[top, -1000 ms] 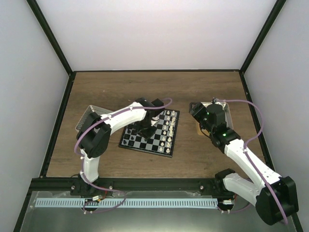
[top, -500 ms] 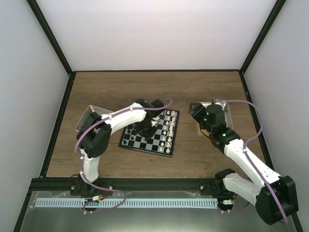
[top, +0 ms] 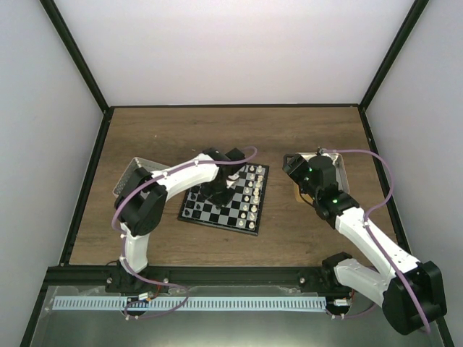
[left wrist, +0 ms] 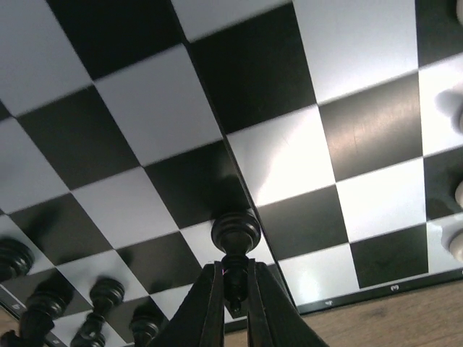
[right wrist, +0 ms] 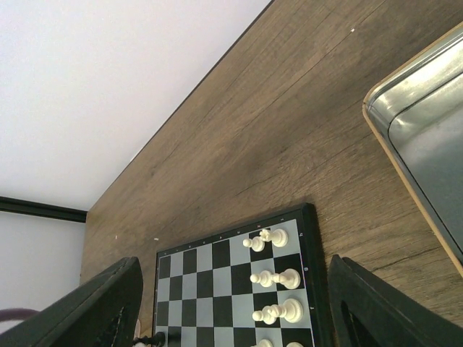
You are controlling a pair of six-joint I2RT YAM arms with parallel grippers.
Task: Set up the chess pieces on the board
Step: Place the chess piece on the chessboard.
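The chess piece in my left gripper goes onto the board's dark rim square short of the board's far corner next. That square lies outward and to the gripper's left in the top view.
The board lies mid-table and fills the left wrist view. My left gripper hangs over the board's left half, shut on a black chess piece whose round base points at the squares. Other black pieces stand along the board's left rim. White pieces line the right side and show in the right wrist view. My right gripper is open and empty, right of the board, its fingers wide apart.
A metal tray with a tan rim sits under the right arm and shows in the right wrist view. Another tray lies left of the board behind the left arm. White walls border the wooden table.
My right gripper has shifted slightly to the left. The left gripper holds still over the board with the black piece.
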